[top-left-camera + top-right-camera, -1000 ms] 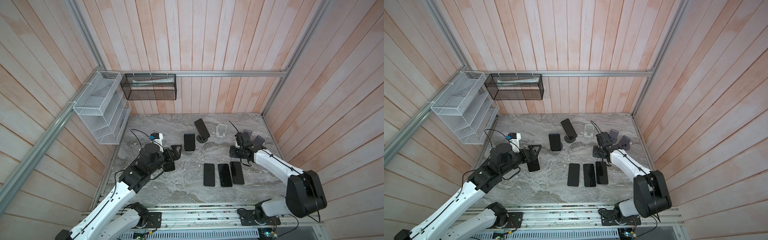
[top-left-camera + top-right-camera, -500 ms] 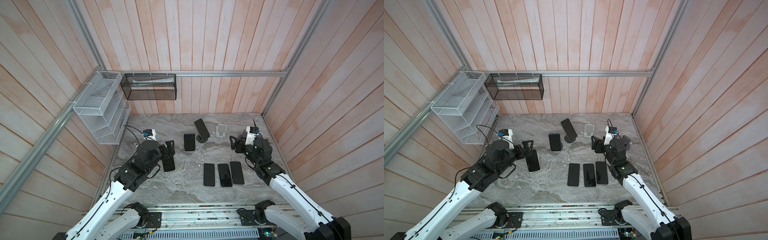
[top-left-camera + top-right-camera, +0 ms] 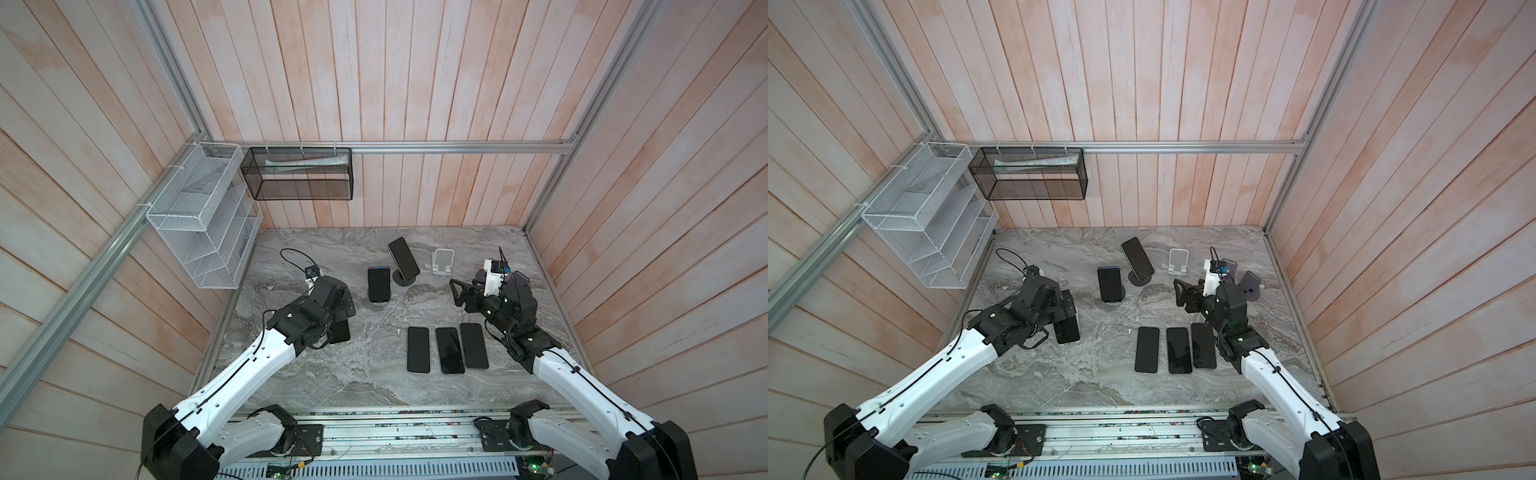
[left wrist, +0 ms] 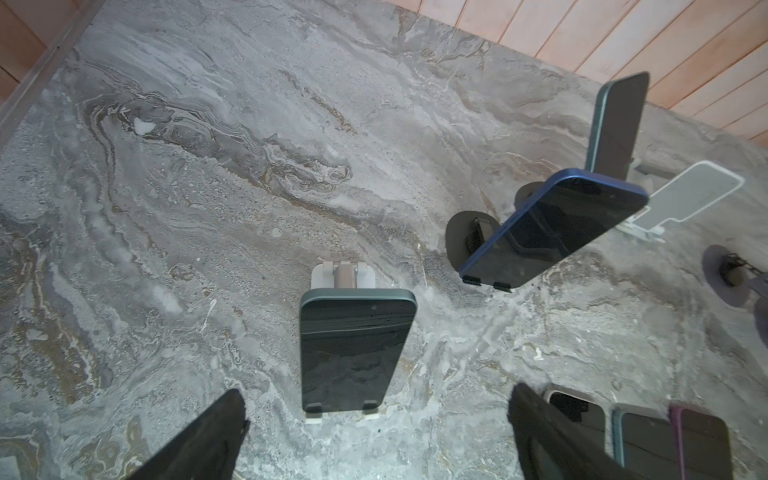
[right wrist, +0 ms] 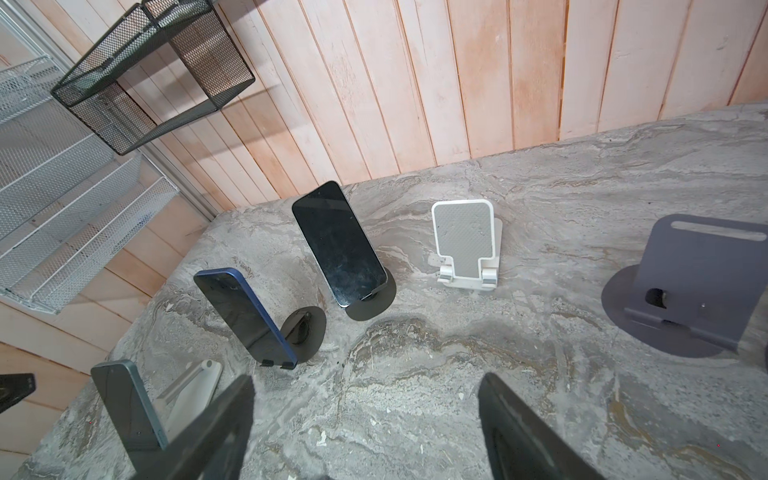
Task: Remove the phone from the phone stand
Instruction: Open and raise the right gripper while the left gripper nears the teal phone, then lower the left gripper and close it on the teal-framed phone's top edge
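Note:
My left gripper goes down next with open fingers astride the teal-edged phone's top end and closes on its long sides, since it stands below my gripper.
Three phones stand on phone stands. A teal-edged phone leans on a white stand at the left; in a top view this phone is partly under my left arm. My left gripper is open just above and in front of it, touching nothing. A blue phone sits on a dark round stand, and a black phone on another round stand behind it. My right gripper is open over bare table, empty, with its fingers wide apart.
An empty white stand and grey empty stands sit at the back right. Three phones lie flat side by side on the marble table. A white wire rack and a black mesh basket hang on the walls.
My right gripper has turned up from pointing down, and its arm has swung to the right and toward the front. My left gripper has turned down over the teal-edged phone.

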You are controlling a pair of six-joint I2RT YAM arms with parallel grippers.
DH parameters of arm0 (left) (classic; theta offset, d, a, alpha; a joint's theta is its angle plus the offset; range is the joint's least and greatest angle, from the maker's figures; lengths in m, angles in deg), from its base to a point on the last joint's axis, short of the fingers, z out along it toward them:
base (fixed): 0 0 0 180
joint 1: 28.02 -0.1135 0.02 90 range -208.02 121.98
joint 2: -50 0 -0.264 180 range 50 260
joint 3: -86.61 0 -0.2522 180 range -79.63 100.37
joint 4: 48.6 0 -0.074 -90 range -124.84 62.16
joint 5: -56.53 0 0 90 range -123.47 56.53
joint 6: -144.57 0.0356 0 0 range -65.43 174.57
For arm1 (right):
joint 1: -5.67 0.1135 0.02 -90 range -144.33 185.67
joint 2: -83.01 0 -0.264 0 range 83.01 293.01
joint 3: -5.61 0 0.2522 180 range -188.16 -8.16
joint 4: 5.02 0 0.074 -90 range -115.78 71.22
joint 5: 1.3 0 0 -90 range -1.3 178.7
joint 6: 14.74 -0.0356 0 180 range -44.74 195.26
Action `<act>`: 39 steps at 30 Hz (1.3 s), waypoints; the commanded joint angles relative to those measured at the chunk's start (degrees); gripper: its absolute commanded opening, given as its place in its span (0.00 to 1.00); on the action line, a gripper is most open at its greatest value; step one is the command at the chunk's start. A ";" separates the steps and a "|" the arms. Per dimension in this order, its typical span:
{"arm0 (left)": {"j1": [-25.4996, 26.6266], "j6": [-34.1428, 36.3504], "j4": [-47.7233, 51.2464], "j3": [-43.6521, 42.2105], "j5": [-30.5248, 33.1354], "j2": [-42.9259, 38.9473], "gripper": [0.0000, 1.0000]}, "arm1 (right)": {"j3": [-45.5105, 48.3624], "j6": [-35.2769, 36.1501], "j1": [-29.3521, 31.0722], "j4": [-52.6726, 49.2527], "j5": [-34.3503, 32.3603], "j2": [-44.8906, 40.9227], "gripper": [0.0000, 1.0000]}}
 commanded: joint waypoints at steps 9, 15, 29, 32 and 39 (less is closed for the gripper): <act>-0.11 4.98 -2.54 0.80 5.26 6.82 1.00 | 0.63 -0.42 0.07 -1.02 -2.77 -0.28 0.97; -0.30 6.38 -4.60 -0.03 2.13 11.16 1.00 | 0.82 -0.68 0.11 -1.24 -3.02 0.35 0.97; -2.62 7.23 -8.78 -2.31 1.52 13.88 1.00 | 0.36 0.14 0.11 -2.10 -3.17 0.38 0.98; -3.32 7.91 -10.49 -2.68 0.80 14.53 0.99 | 0.23 0.32 0.12 -2.14 -2.90 0.83 0.98; -4.08 7.58 -13.79 -3.96 -0.24 14.92 0.94 | 0.06 0.50 0.11 -2.18 -2.60 1.72 0.98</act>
